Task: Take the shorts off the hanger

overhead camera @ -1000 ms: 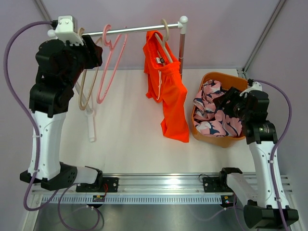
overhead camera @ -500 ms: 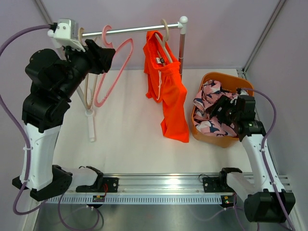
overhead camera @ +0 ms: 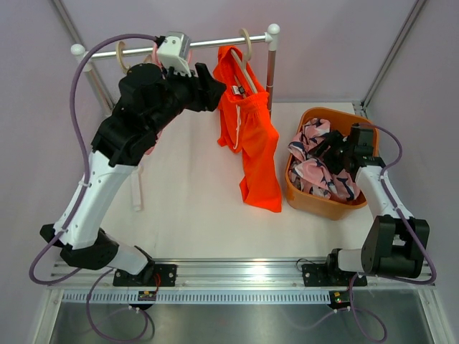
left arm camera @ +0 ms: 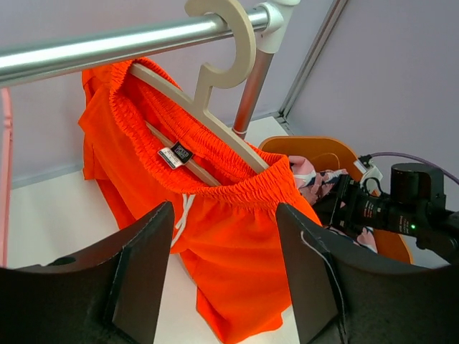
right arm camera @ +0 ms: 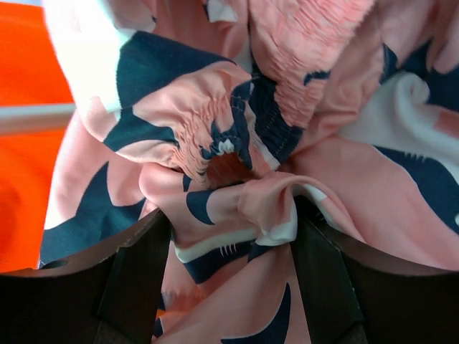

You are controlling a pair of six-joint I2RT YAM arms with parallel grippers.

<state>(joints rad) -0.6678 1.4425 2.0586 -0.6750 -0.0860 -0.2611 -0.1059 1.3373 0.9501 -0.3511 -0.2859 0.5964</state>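
My left gripper will next move across to the beige hanger's neck under the hook (overhead camera: 245, 62) (left arm camera: 203, 99) and close on it, because the neck is to its right in the top view.
The bright orange shorts (overhead camera: 252, 140) hang by the waistband on a beige hanger (overhead camera: 246, 50) near the right end of the rail (overhead camera: 215, 43). My left gripper (overhead camera: 214, 89) is open and empty, just left of the waistband; in the left wrist view its gripper (left arm camera: 226, 283) faces the orange shorts (left arm camera: 237, 222) and hanger (left arm camera: 215, 86). The pink patterned shorts (overhead camera: 315, 172) lie in the orange basket (overhead camera: 326, 209). My right gripper (overhead camera: 328, 147) is open, its jaws spread around folds of the pink shorts (right arm camera: 237, 193). The navy shorts are out of view.
An empty beige hanger (overhead camera: 120, 54) hangs at the rail's left end. A pink hanger (overhead camera: 152, 147) is mostly hidden behind my left arm. The rack's right post (overhead camera: 271, 68) stands beside the orange shorts. The basket sits at the table's right side.
My left arm has swung right along the rail from its left end to the orange shorts. My right gripper has reached further into the basket onto the pink shorts.
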